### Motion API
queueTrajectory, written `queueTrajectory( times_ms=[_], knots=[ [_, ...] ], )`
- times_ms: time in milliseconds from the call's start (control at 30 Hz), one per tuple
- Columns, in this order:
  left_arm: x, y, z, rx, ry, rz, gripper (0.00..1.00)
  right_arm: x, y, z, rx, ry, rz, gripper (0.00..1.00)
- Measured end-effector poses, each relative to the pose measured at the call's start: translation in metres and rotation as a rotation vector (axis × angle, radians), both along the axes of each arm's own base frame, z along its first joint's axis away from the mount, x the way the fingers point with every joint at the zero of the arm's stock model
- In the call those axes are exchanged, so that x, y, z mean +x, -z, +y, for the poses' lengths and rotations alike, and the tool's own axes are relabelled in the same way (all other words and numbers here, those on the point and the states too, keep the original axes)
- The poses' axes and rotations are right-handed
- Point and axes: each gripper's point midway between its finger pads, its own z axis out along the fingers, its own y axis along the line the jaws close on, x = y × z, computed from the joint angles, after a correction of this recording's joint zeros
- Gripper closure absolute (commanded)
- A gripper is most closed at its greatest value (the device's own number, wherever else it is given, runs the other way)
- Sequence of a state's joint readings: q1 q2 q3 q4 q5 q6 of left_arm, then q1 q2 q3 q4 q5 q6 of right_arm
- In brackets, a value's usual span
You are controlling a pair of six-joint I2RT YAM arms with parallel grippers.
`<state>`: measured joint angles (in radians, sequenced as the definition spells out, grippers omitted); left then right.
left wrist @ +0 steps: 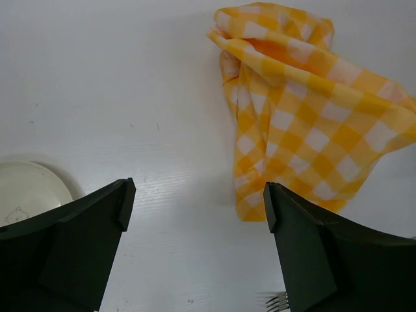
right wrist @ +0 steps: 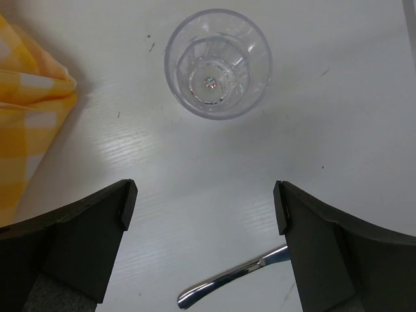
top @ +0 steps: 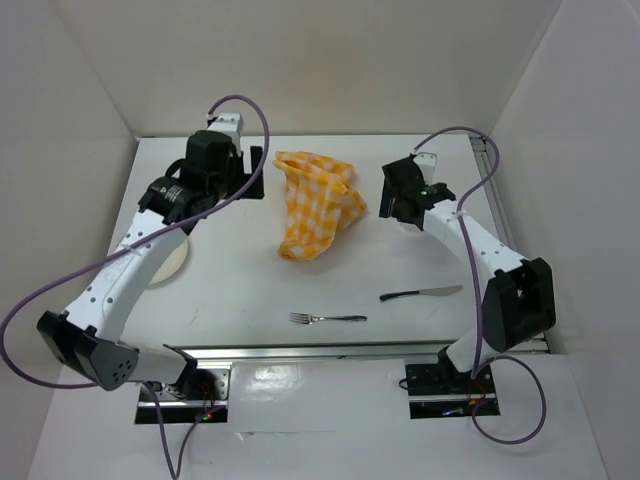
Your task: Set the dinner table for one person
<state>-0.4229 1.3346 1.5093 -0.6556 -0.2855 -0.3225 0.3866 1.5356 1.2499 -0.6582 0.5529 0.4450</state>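
Note:
I should move my left gripper down and to the right in the top view next, onto the glass-side end of the cloth's raised fold, because it is higher than the cloth's other layers.
The white dinner table (top: 230, 295) holds a crumpled yellow-and-white checked cloth (top: 315, 205) at its middle back, a fork (top: 328, 318) and a knife (top: 420, 294) near the front, and a white plate (top: 172, 262) at the left, partly under my left arm. My left gripper (left wrist: 195, 198) is open and empty, held high over bare table left of the cloth (left wrist: 305, 110). My right gripper (right wrist: 205, 198) is open and empty above the table, just short of a clear glass (right wrist: 218, 63). The knife handle (right wrist: 227, 283) lies below it.
Silver rails run along the front edge (top: 330, 355) and right edge (top: 490, 170). White walls enclose the back and both sides. The plate rim (left wrist: 29, 192) and fork tines (left wrist: 278, 302) show at the bottom of the left wrist view.

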Motion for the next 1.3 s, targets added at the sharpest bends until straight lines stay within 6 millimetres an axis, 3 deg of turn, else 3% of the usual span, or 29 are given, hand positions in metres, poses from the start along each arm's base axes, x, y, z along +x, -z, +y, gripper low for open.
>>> queueTrajectory(
  times_ms=[167,333,500,667,767,900,1100,1300],
  knots=[
    [0.008,0.007,-0.026,0.027,0.018,0.039,0.0,0.002,-0.008,0.003,0.028,-0.002,-0.032,0.0],
    [0.004,0.011,-0.06,0.095,0.064,0.06,0.0,0.0,-0.007,0.008,0.051,-0.021,-0.027,0.0],
    [-0.001,0.005,-0.097,0.112,0.112,0.065,0.0,-0.02,-0.013,0.014,0.117,-0.104,-0.058,0.0],
    [-0.002,0.003,-0.132,0.118,0.132,0.077,0.14,-0.036,-0.043,0.014,0.181,-0.125,-0.158,0.0],
    [-0.007,0.014,-0.158,0.134,0.147,0.105,0.15,-0.039,-0.054,0.014,0.204,-0.125,-0.191,0.0],
    [-0.006,0.033,-0.186,0.128,0.137,0.151,0.12,-0.043,-0.052,0.015,0.212,-0.134,-0.186,0.0],
    [0.01,0.059,-0.194,0.121,0.015,0.174,0.1,-0.065,-0.04,0.016,0.248,-0.176,-0.171,0.0],
    [0.027,0.078,-0.193,0.149,-0.105,0.156,0.1,-0.075,-0.058,0.019,0.296,-0.21,-0.238,0.0]
  ],
)
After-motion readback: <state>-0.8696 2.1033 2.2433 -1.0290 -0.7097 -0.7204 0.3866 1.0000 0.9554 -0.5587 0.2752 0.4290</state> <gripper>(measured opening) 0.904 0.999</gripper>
